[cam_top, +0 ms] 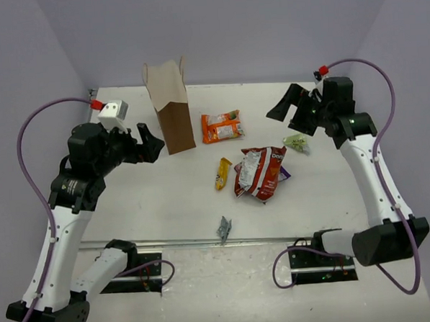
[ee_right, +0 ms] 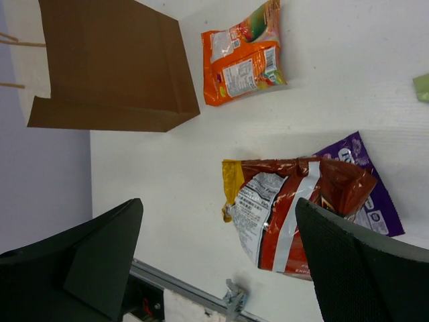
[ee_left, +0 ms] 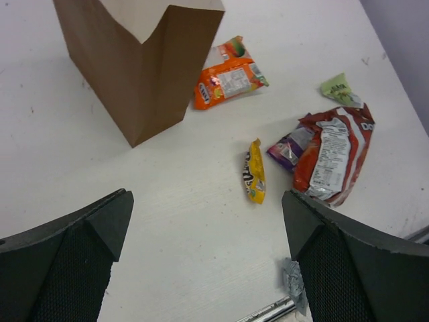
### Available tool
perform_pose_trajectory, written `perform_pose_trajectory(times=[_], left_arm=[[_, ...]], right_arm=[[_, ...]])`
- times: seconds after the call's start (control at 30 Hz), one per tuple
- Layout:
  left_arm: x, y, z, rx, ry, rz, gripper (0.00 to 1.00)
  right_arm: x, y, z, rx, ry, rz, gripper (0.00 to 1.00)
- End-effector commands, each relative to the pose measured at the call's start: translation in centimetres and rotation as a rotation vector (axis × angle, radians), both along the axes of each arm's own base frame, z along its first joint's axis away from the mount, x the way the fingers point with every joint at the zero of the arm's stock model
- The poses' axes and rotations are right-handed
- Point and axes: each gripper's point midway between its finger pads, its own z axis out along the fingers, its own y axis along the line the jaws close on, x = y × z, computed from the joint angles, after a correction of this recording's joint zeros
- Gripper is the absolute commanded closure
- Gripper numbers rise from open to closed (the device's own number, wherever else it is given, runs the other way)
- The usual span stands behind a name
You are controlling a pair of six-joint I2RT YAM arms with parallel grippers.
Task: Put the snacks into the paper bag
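The orange packet lies away from the other snacks, so my right gripper comes down next onto the packet's near corner facing away from the paper bag.
The brown paper bag stands upright at the back of the table, open at the top; it also shows in the left wrist view and the right wrist view. The orange packet lies right of it. The yellow bar, the red-and-white chip bag and the purple packet under it lie mid-table. The pale green packet lies further right. My left gripper is open and empty, just left of the bag. My right gripper is open and empty, above the table right of the orange packet.
A small grey foil scrap lies at the table's front edge by a metal rail. Purple walls close in the back and sides.
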Motion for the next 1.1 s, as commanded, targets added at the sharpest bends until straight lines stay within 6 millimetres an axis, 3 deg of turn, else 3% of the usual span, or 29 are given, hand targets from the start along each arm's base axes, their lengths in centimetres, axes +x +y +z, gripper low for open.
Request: perform_pose_trajectory(times=[0.0,0.07,0.1,0.17,0.2,0.3,0.33,0.4,0.43,0.5,0.53,0.57,0.87,1.07], left_arm=[[2.4,1.7,-2.3,0.028,0.081,0.154,0.00],[3.4,1.5,-2.0,0.025,0.069,0.162,0.00],[3.7,1.8,-1.8,0.021,0.065,0.190,0.00],[4.2,2.8,-0.3,-0.012,0.009,0.268,0.00],[4.6,3.1,0.7,-0.029,-0.042,0.288,0.00],[4.3,4.2,2.4,-0.057,-0.117,0.354,0.00],[4.2,4.8,3.1,-0.060,-0.138,0.382,0.00],[4.0,4.8,4.4,-0.059,-0.169,0.372,0.00],[4.1,4.8,4.6,-0.041,-0.172,0.365,0.00],[4.2,4.8,4.5,-0.014,-0.150,0.357,0.00],[4.5,4.6,4.9,-0.007,-0.147,0.348,0.00],[4.6,4.7,5.0,0.006,-0.143,0.344,0.00],[4.4,5.1,6.4,0.017,-0.164,0.359,0.00],[4.3,5.3,6.4,0.051,-0.158,0.357,0.00]], right_arm=[[2.3,0.2,2.0,-0.061,-0.081,0.065,0.01],[3.6,0.2,2.3,-0.068,-0.072,0.057,0.01],[4.9,0.0,0.6,-0.078,-0.018,0.034,0.01],[6.3,0.1,0.2,-0.080,0.010,0.024,0.01],[7.5,0.1,-1.9,-0.085,0.069,0.015,0.01],[9.4,0.7,-4.0,-0.079,0.130,0.030,0.01],[10.4,1.0,-6.3,-0.077,0.179,0.041,0.01],[11.6,1.9,-7.5,-0.075,0.185,0.074,0.01],[12.5,2.2,-9.6,-0.079,0.223,0.085,0.01],[13.5,3.2,-10.4,-0.085,0.230,0.116,0.01],[14.0,3.6,-12.2,-0.089,0.264,0.127,0.01],[14.6,4.1,-12.0,-0.086,0.252,0.144,0.01],[16.6,7.8,-17.1,-0.070,0.322,0.202,0.01],[16.6,9.5,-21.0,-0.058,0.401,0.226,0.01]])
